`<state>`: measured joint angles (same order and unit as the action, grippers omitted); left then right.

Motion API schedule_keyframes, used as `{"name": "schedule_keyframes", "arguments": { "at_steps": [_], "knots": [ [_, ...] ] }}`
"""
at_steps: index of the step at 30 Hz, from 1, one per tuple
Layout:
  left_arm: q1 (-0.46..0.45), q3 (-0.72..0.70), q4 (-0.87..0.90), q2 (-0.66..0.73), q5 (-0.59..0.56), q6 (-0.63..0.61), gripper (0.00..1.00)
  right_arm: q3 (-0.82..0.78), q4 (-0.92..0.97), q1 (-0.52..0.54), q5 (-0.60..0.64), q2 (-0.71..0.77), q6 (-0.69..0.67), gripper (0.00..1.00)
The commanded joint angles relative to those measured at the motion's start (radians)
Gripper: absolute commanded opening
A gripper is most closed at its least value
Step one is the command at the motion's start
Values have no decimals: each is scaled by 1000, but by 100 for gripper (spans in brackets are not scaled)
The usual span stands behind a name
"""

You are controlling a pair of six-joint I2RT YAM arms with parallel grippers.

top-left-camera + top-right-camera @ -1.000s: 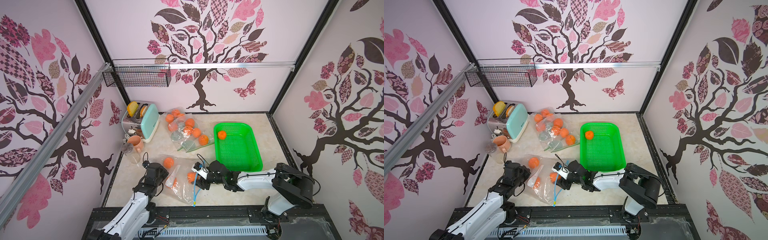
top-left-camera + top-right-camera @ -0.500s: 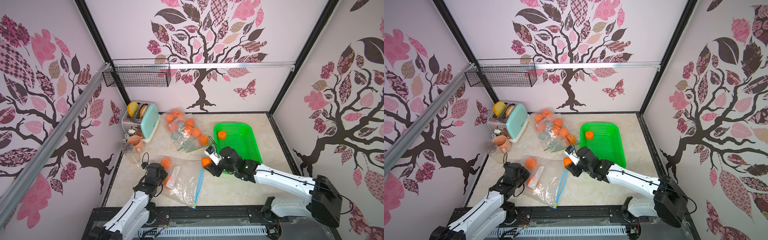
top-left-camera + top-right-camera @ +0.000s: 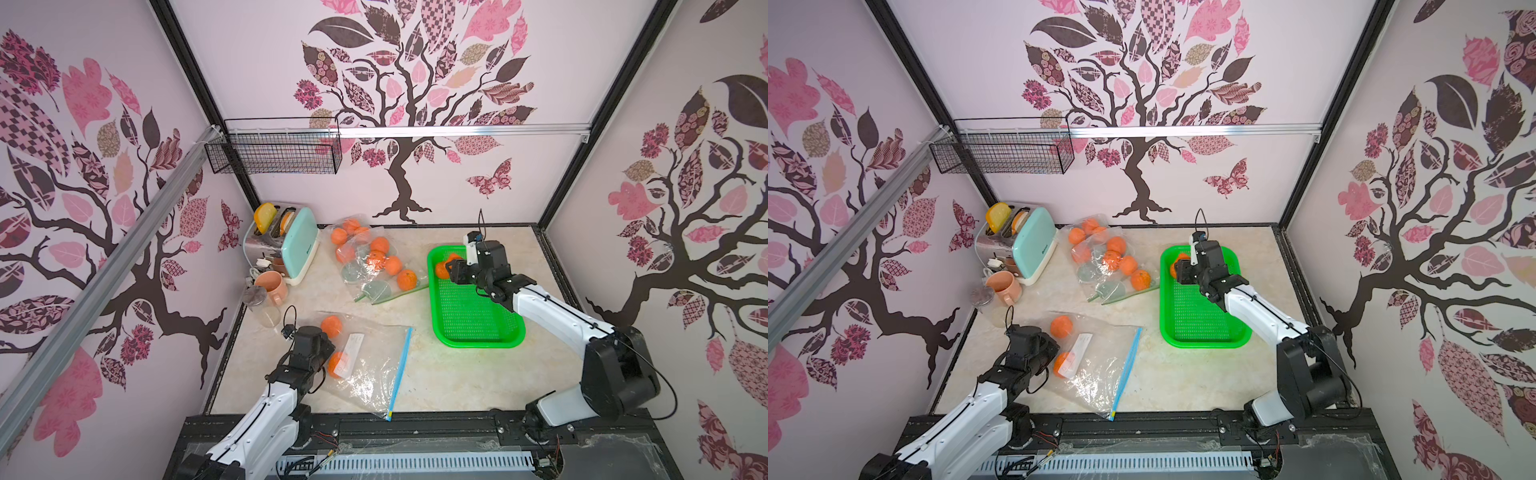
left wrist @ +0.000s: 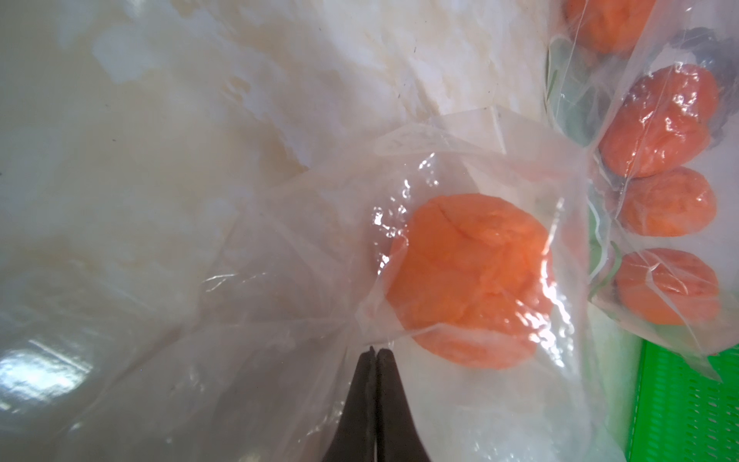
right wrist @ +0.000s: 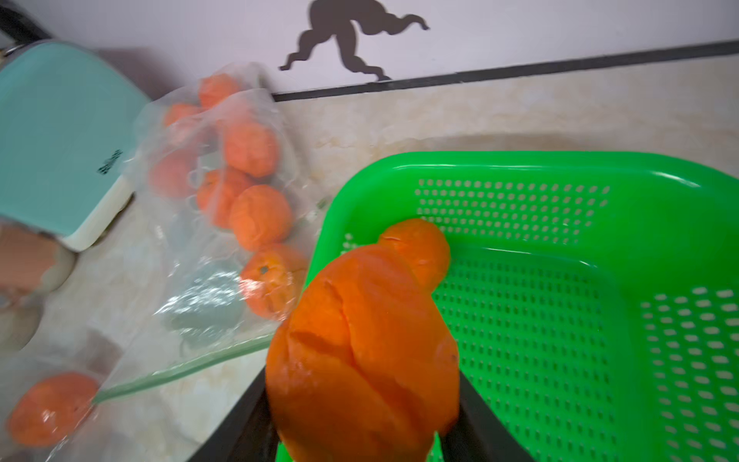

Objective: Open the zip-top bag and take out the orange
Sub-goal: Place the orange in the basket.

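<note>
The open tray bottom is below my right gripper, so I will next lower that gripper into the green tray (image 3: 478, 336) and release the orange beside the one in the tray's corner.
The clear zip-top bag (image 3: 374, 365) (image 3: 1096, 370) with a blue zip strip lies at the front left, its mouth facing right. Two oranges (image 3: 331, 325) (image 3: 336, 365) are inside it, one of them large in the left wrist view (image 4: 468, 280). My left gripper (image 3: 322, 353) (image 4: 376, 352) is shut, pinching the bag's film at its left edge. My right gripper (image 3: 451, 270) (image 5: 362, 396) is shut on an orange (image 5: 360, 352) (image 3: 1173, 269) above the far left corner of the green tray (image 3: 478, 336). Another orange (image 5: 416, 248) lies in that corner.
A second clear bag (image 3: 370, 257) with several oranges lies at the back centre, just left of the tray. A mint toaster (image 3: 297, 245), a pink mug (image 3: 272, 286) and a clear cup (image 3: 266, 309) stand at the back left. A wire basket (image 3: 276, 145) hangs on the wall.
My right gripper has carried an orange from the bag's mouth back and to the right, over the green tray. The bag has settled flatter. The left gripper stays on the bag.
</note>
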<state>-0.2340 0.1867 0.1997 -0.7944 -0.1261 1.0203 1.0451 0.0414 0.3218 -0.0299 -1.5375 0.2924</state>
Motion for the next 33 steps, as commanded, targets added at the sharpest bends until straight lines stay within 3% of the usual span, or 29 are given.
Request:
{"name": "schedule_keyframes", "arguments": {
  "at_steps": [1,7,15,22,33],
  "knots": [
    [7,-19,4,18,-1,-3,0,56,33,-57,14,-83,72,46],
    [7,-15,4,11,4,-9,0,200,105,-104,-16,-287,68,47],
    [10,-17,-2,8,4,-10,0,281,101,-130,-38,-416,59,50],
    [11,-17,-2,3,6,-9,0,301,100,-148,-72,-452,67,55],
    [12,-16,-8,-11,9,-8,0,298,73,-148,-158,-448,67,73]
  ]
}}
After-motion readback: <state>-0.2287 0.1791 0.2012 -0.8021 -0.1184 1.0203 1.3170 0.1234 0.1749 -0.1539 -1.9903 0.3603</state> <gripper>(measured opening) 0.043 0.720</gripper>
